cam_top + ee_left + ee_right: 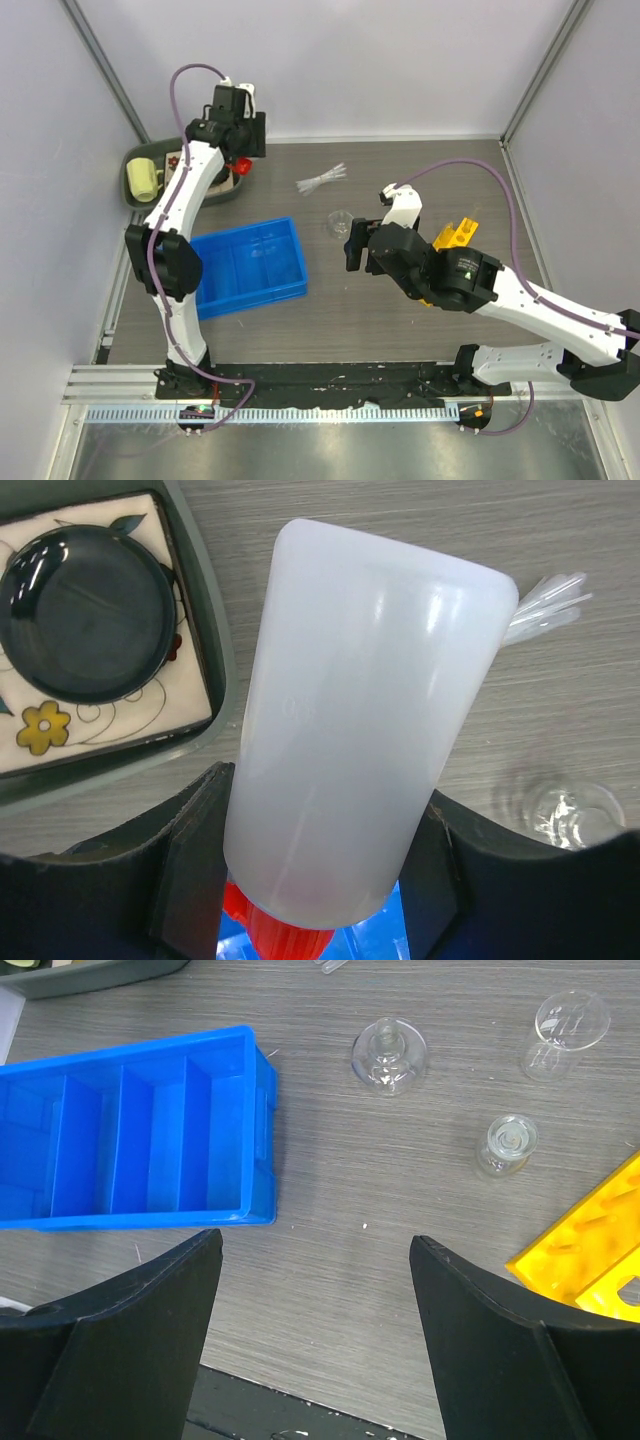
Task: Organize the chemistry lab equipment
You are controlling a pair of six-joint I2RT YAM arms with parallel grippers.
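Note:
I will next move my left gripper back over the blue bin's end section (282,257) by the glass beaker, which is bare, then lower the squeeze bottle in and let go.
My left gripper (325,865) is shut on the white squeeze bottle (370,720), whose red cap (241,165) points back toward the wrist. It hangs at the far left beside the grey tray. Thin clear pipettes (322,180) lie bundled on the table, with a small glass beaker (338,222) just below them. My right gripper (315,1260) is open over bare table with nothing between its fingers. Ahead of it stand three small glass beakers (389,1052) (562,1032) (508,1143). The yellow rack (590,1250) lies to its right.
A blue divided bin (250,265) sits left of centre, its compartments bare. A grey tray (215,630) at the far left holds a yellow mug (143,178) and a round black dish (85,615). Walls close in the table on three sides.

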